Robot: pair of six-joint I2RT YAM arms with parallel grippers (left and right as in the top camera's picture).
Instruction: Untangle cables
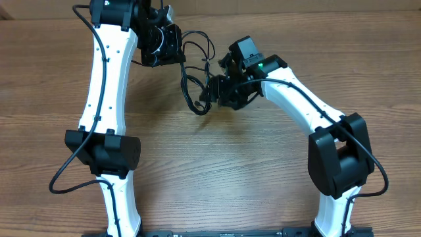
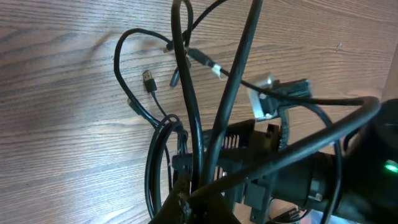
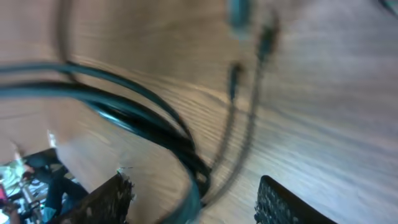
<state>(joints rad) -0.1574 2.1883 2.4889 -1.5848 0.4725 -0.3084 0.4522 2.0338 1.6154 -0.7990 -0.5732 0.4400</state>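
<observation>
My left gripper lowers back toward the bare wood beside the loops and releases the strands next, because its fingers hold them above the tabletop.
Thin black cables (image 1: 195,71) lie in tangled loops on the wooden table between my two grippers. My left gripper (image 1: 172,47) is at the far side; in the left wrist view its jaws (image 2: 189,202) are shut on several strands of the cables (image 2: 186,81), which rise away from them. Small plug ends (image 2: 149,81) lie on the wood. My right gripper (image 1: 214,92) is at the loops' right side. In the blurred right wrist view its fingers (image 3: 193,186) are spread apart, with a bundle of cables (image 3: 155,121) running between them.
The wooden table (image 1: 217,171) stretches toward the front. My right gripper's black body (image 2: 267,168) is close in front of the left wrist camera. The arms' own thicker black wires (image 1: 66,168) hang beside the left arm.
</observation>
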